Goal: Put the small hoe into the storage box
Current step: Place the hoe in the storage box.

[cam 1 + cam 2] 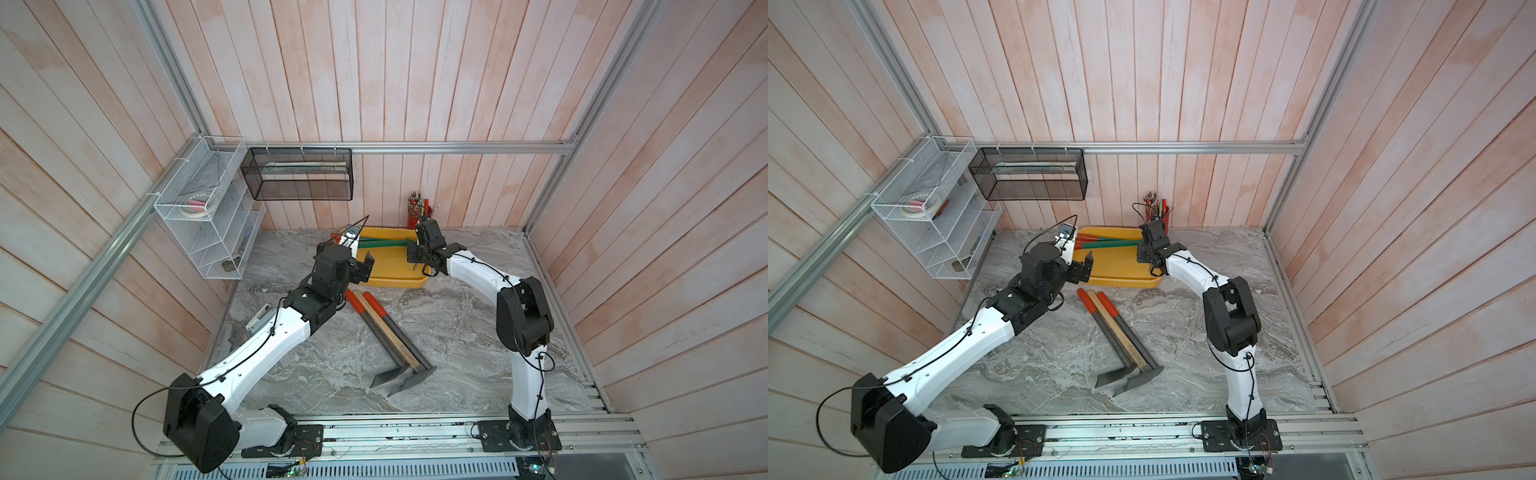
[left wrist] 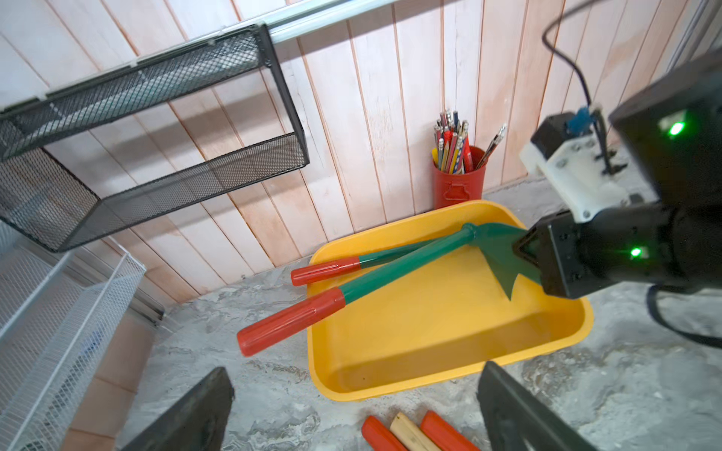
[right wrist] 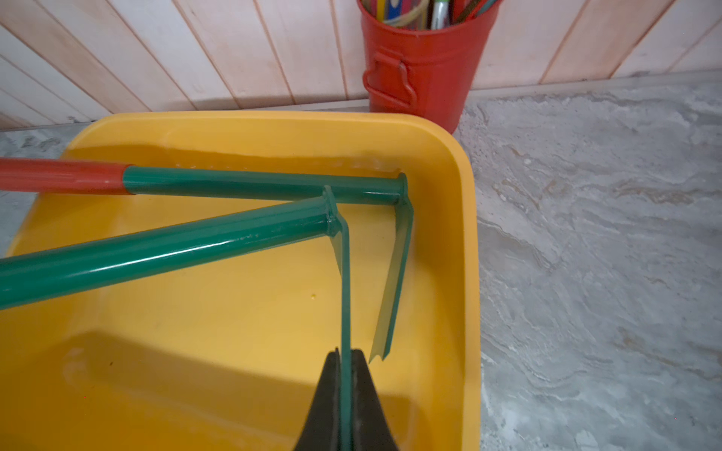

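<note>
The held hoe is still hanging above the bottom of the box, so my right gripper will next go down beside the second hoe's blade (image 3: 394, 278) and let go of the thin blade.
The storage box (image 1: 390, 272) (image 1: 1117, 272) is a shallow yellow tub at the back of the table. My right gripper (image 3: 345, 363) (image 1: 417, 262) is shut on the thin blade of a small green hoe (image 3: 164, 246) (image 2: 390, 273). The hoe's shaft slants across the box, and its red grip (image 2: 289, 322) pokes out past the rim. A second green hoe (image 3: 254, 183) lies along the box's far wall. My left gripper (image 2: 355, 375) (image 1: 365, 266) hangs open and holds nothing, just outside the box's near left corner.
Three long-handled tools (image 1: 386, 332) lie side by side on the marble table in front of the box, their blades (image 1: 403, 376) toward me. A red pencil cup (image 1: 417, 212) stands behind the box. A black mesh basket (image 1: 299, 174) and a white wire rack (image 1: 208, 216) hang on the walls.
</note>
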You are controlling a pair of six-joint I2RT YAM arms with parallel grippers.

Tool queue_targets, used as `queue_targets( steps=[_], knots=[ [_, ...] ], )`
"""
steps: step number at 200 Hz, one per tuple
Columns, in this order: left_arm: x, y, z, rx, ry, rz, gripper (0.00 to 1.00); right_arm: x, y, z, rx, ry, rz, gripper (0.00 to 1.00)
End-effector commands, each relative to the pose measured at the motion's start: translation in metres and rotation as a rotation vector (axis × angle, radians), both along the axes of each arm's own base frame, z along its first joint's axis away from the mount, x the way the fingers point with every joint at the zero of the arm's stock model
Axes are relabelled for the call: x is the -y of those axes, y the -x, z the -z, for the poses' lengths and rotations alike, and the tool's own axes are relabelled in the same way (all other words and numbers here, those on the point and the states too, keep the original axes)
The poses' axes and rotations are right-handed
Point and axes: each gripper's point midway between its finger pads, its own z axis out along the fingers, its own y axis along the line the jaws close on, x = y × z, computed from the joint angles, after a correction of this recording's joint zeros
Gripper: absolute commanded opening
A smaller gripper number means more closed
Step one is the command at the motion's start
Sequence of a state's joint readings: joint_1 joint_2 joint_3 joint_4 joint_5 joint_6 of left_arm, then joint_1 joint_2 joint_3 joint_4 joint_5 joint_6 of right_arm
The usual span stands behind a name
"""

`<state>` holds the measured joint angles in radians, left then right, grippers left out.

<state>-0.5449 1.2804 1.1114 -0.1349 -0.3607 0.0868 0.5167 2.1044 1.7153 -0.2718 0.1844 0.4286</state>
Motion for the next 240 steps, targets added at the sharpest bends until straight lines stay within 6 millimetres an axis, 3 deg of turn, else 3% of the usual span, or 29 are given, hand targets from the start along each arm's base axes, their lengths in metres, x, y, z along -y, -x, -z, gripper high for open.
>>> queue_targets(
  steps=[1, 49, 156, 194, 240],
  knots=[
    [-0.001, 0.007, 0.007, -0.046, 0.127, 0.042, 1.00, -0.013, -0.020, -0.039, 0.115, -0.116, 0.091, 0.00],
    [-0.021, 0.010, 0.007, -0.045, 0.144, 0.010, 1.00, -0.020, -0.025, -0.013, 0.075, -0.105, 0.132, 0.00],
    [-0.030, 0.010, 0.015, -0.069, 0.158, -0.012, 1.00, 0.019, -0.021, 0.032, 0.038, -0.029, 0.235, 0.00],
    [-0.027, 0.008, 0.016, -0.078, 0.167, -0.005, 1.00, 0.036, -0.023, 0.035, 0.046, -0.012, 0.255, 0.00],
    [-0.024, 0.005, 0.017, -0.088, 0.173, -0.001, 1.00, 0.037, -0.033, 0.029, 0.085, 0.012, 0.231, 0.00]
  ],
)
